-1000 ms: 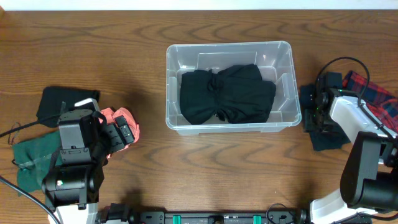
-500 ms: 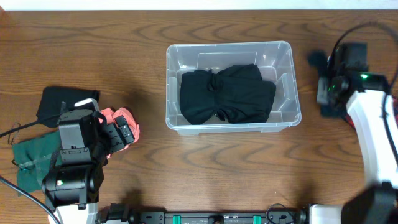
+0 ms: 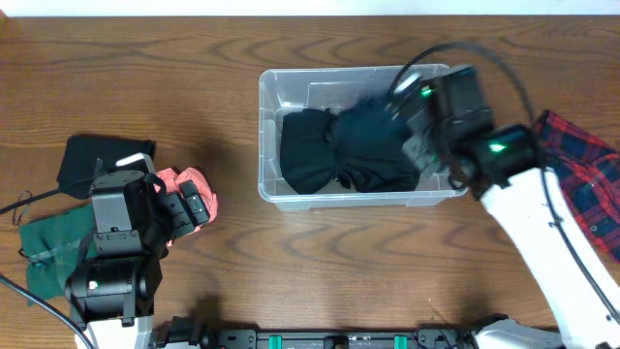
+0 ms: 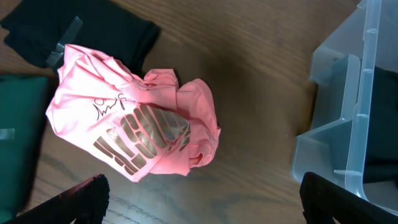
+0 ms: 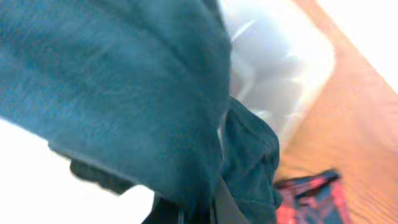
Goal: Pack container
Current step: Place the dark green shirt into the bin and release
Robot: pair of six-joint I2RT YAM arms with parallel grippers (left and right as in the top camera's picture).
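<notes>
Next, the right gripper lowers toward the black garment (image 3: 320, 160) in the container and releases the dark blue garment, since its folds still hang above that cloth.
The clear plastic container (image 3: 266, 136) stands at the table's middle with a black garment (image 3: 320, 160) in it. My right gripper (image 3: 412, 126) hangs over the container's right half, shut on a dark blue garment (image 3: 373, 121) that drapes above the black one. In the right wrist view this cloth (image 5: 124, 93) fills most of the frame and hides the fingers; the container (image 5: 280, 68) shows behind it. My left gripper (image 3: 189, 208) is open and empty just above a crumpled pink shirt (image 3: 199, 182) on the table, also in the left wrist view (image 4: 137, 124).
A black cloth (image 3: 92, 160) and a green cloth (image 3: 48, 247) lie at the left, near the pink shirt. A red plaid garment (image 3: 581, 165) lies at the right edge. The container's corner (image 4: 364, 93) shows at the right of the left wrist view.
My right arm lifted the dark blue garment off the table at the right and swung it left over the container. The left arm has not moved.
</notes>
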